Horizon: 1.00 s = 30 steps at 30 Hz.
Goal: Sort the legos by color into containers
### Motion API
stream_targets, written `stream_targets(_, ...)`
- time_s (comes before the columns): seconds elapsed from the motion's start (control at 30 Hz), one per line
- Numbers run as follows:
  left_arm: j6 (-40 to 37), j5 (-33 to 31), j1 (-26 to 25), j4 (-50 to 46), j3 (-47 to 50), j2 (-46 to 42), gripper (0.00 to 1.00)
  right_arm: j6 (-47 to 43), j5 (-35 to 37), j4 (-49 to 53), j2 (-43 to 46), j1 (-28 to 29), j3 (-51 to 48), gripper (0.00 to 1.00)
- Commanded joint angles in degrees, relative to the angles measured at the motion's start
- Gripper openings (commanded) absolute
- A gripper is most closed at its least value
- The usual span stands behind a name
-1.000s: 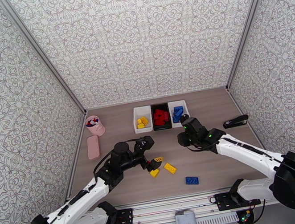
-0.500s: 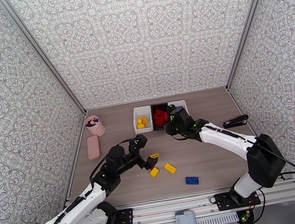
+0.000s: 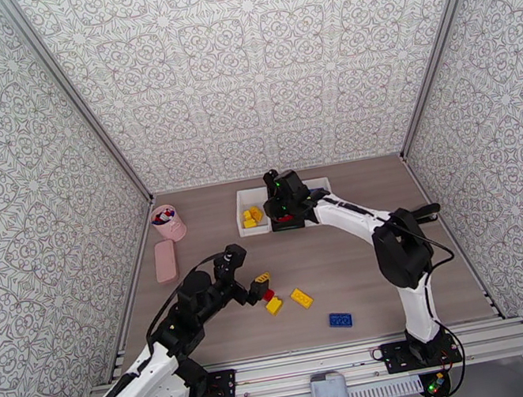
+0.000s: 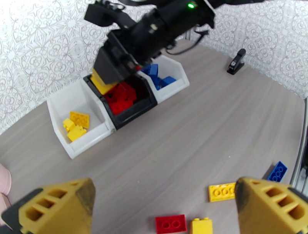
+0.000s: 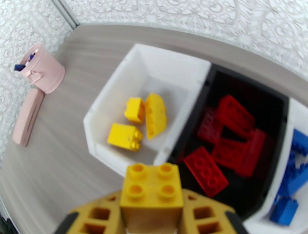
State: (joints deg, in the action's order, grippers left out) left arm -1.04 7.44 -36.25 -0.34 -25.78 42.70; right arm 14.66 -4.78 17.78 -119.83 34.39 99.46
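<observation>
The right gripper moves outward over the bare far part of one white container's bottom next and releases the yellow lego, because yellow legos already lie in that container.
My right gripper (image 3: 281, 208) is shut on a yellow lego (image 5: 152, 191) and hangs over the near rim where the left white container (image 5: 165, 73) meets the black container (image 5: 250, 86). The white one holds three yellow legos (image 5: 140, 119), the black one red legos (image 5: 227, 134), and the right white container (image 4: 176, 71) blue ones. My left gripper (image 4: 165, 200) stands open well above the table, nothing between its fingers (image 4: 57, 206). Under it lie a red lego (image 4: 170, 224) and a yellow lego (image 4: 201, 226). Another yellow lego (image 3: 301, 297) and a blue lego (image 3: 340, 320) lie to the right.
A pink cup (image 3: 168, 223) and a flat pink case (image 3: 164, 260) sit at the table's left side. A black stapler (image 4: 236, 61) lies at the right, behind the right arm. Patterned walls close in the table on three sides.
My right arm has swung left from the blue container to the seam between the black and yellow containers, carrying the yellow lego. The left gripper has drifted slightly left, still open.
</observation>
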Motion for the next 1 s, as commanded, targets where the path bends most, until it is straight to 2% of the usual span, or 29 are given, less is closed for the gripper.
stream_targets(0.0, 1.1, -1.2, 0.6, -0.7, 0.7, -0.1, 1.00, -2.3, -1.2, 1.7, -6.0, -0.3, 7.8, 0.21)
stream_targets(0.3, 1.4, 2.5, 1.4, -3.3, 0.5, -1.1, 1.00, -2.6, 1.1, 4.8, -18.9, -1.2, 22.7, 0.22)
stream_targets(0.43, 1.9, 2.4, 1.8, -4.8, 0.7, -2.6, 1.00, -3.9, 1.3, 7.4, -20.5, -1.2, 26.8, 0.31)
stream_targets(0.6, 1.0, 4.6, 2.1, -6.2, 0.7, -3.8, 1.00, -4.7, 0.9, 8.3, -17.3, -1.2, 25.9, 0.52)
stream_targets(0.63, 0.5, 5.7, 2.2, -6.3, 0.6, -3.7, 1.00, -4.9, 0.7, 8.1, -15.9, -1.2, 24.9, 0.60)
stream_targets(0.7, -0.8, 9.0, 2.5, -6.0, 0.7, -3.7, 1.00, -5.0, 0.3, 7.3, -12.7, -1.2, 21.6, 0.67)
stream_targets(0.8, -2.4, 13.8, 3.1, -4.8, 1.1, -3.5, 1.00, -4.8, 0.1, 3.2, -5.3, -1.1, 12.0, 0.74)
stream_targets(0.97, -6.5, 22.7, 4.7, -5.6, 1.0, -2.7, 1.00, -5.4, -1.0, -3.1, 9.4, -1.1, -9.9, 0.81)
